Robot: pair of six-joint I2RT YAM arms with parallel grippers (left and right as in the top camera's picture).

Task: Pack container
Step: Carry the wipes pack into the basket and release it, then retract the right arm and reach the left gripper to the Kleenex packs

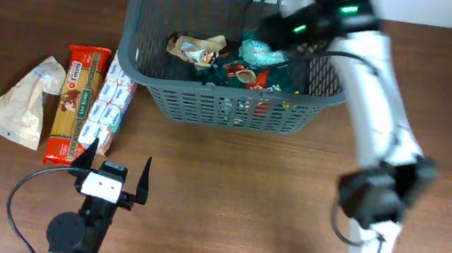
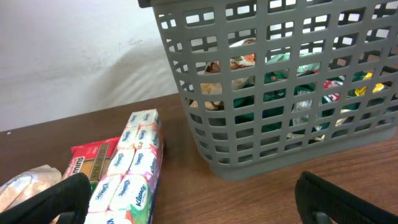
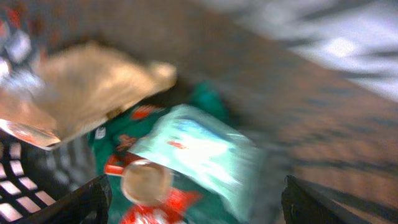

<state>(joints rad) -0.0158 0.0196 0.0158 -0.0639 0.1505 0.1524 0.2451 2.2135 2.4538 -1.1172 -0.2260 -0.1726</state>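
The left gripper moves up and outward next, tips its fingers down and lowers them onto the middle of the Kleenex tissue packs, since these lie outward of it.
The container (image 1: 154,19) is a large dark grey slotted basket at the back centre of the table; it also fills the upper right of the left wrist view (image 2: 186,62). Inside lie a tan crumpled packet (image 1: 197,49), a pale teal pouch (image 1: 261,54) and green and red packets (image 1: 256,77). My right gripper (image 1: 299,25) hangs open and empty over the basket's right half, above the teal pouch (image 3: 199,155); the right wrist view is blurred. My left gripper (image 1: 116,173) is open and empty near the front edge, beside the tissue packs.
Left of the basket on the wood table lie a row of Kleenex tissue packs (image 1: 110,102), also in the left wrist view (image 2: 134,165), a red spaghetti pack (image 1: 74,104), and a tan paper pouch (image 1: 21,100) furthest left.
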